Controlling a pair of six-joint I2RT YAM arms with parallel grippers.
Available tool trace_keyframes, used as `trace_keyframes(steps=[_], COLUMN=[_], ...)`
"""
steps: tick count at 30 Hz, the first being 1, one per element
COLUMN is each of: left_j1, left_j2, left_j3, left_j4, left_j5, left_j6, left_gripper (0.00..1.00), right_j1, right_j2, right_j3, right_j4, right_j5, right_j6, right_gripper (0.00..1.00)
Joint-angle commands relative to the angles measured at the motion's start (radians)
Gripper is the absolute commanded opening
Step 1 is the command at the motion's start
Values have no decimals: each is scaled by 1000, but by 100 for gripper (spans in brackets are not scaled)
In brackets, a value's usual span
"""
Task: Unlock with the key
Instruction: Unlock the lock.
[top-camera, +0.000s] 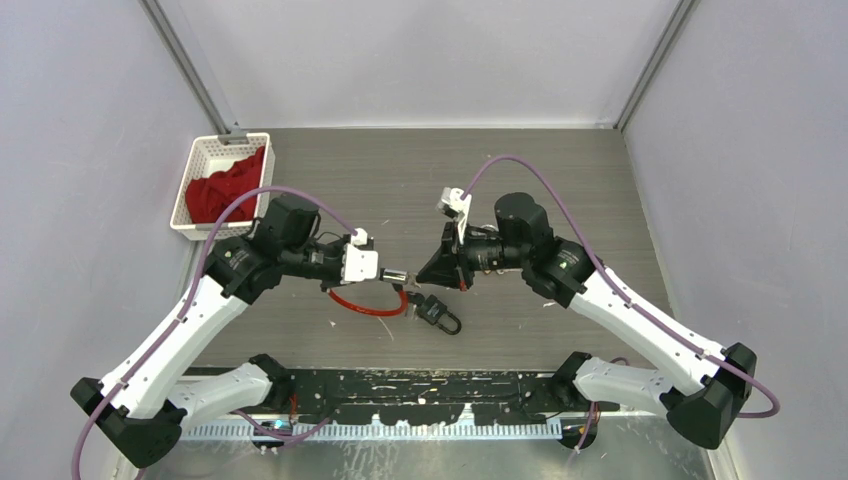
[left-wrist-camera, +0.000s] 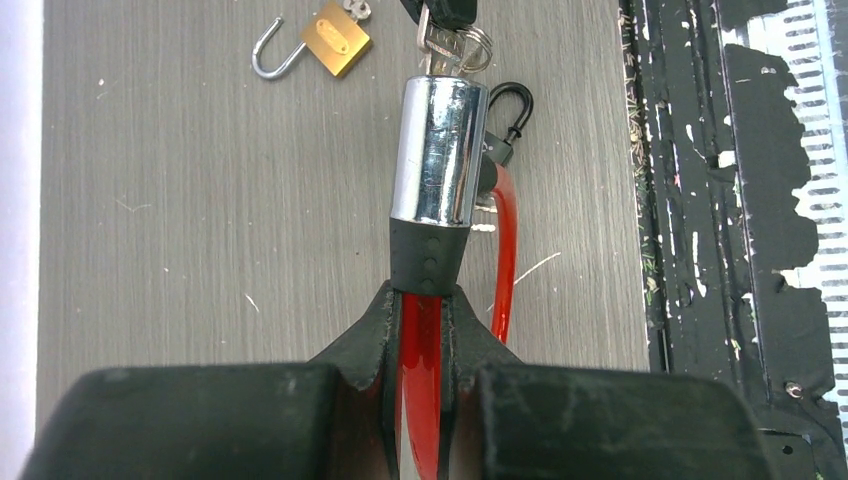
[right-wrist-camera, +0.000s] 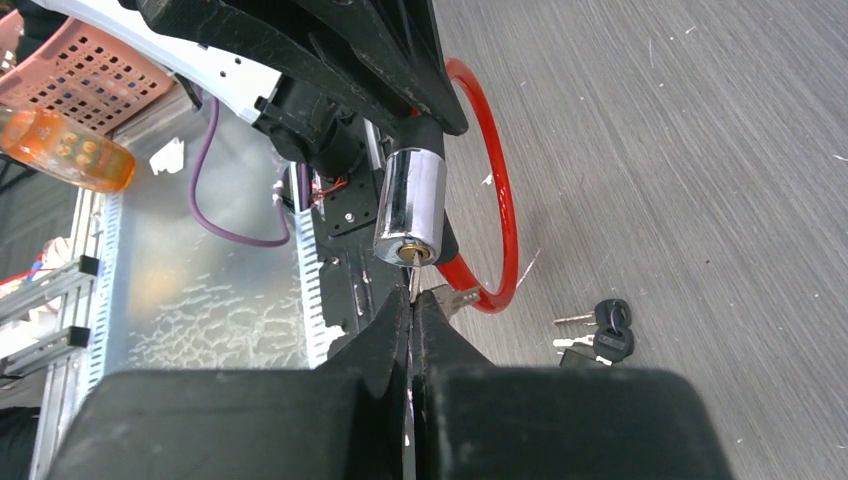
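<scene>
The wood on the far part of the table is bare, so my left gripper will carry the cylinder (left-wrist-camera: 440, 150) outward next and bring it down there to release it.
A chrome lock cylinder (left-wrist-camera: 440, 150) with a red cable (left-wrist-camera: 420, 380) hangs above the table. My left gripper (left-wrist-camera: 420, 310) is shut on the cable just behind the cylinder's black collar. In the right wrist view the cylinder's keyhole end (right-wrist-camera: 410, 205) faces me, and a thin key (right-wrist-camera: 412, 282) runs from the keyhole into my right gripper (right-wrist-camera: 412, 305), which is shut on it. A second key (right-wrist-camera: 455, 297) dangles beside the fingertips. From above, the two grippers meet tip to tip at the lock (top-camera: 398, 277), with the red loop (top-camera: 365, 305) hanging below.
A brass padlock (left-wrist-camera: 335, 40) lies open on the table past the cylinder. Black-headed spare keys (right-wrist-camera: 600, 335) lie near the cable loop. A white basket (top-camera: 200, 160) holding red cloth stands at the back left. The black base rail (top-camera: 420, 385) runs along the near edge.
</scene>
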Motion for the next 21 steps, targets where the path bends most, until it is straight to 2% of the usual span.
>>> trace_keyframes(steps=[1, 9, 21], left_j1=[2, -1, -17], left_j2=[-16, -10, -40], left_j3=[44, 47, 15], left_j4=[63, 130, 251], left_j5=[33, 36, -53], left_j6=[-32, -86, -72], left_gripper=[0, 0, 0], right_j1=[1, 0, 2], right_j2=[19, 69, 90], right_j3=[25, 27, -122], right_j4=[88, 172, 502], right_j5=[-34, 2, 83], right_j6=[36, 166, 506], right_gripper=[1, 1, 1])
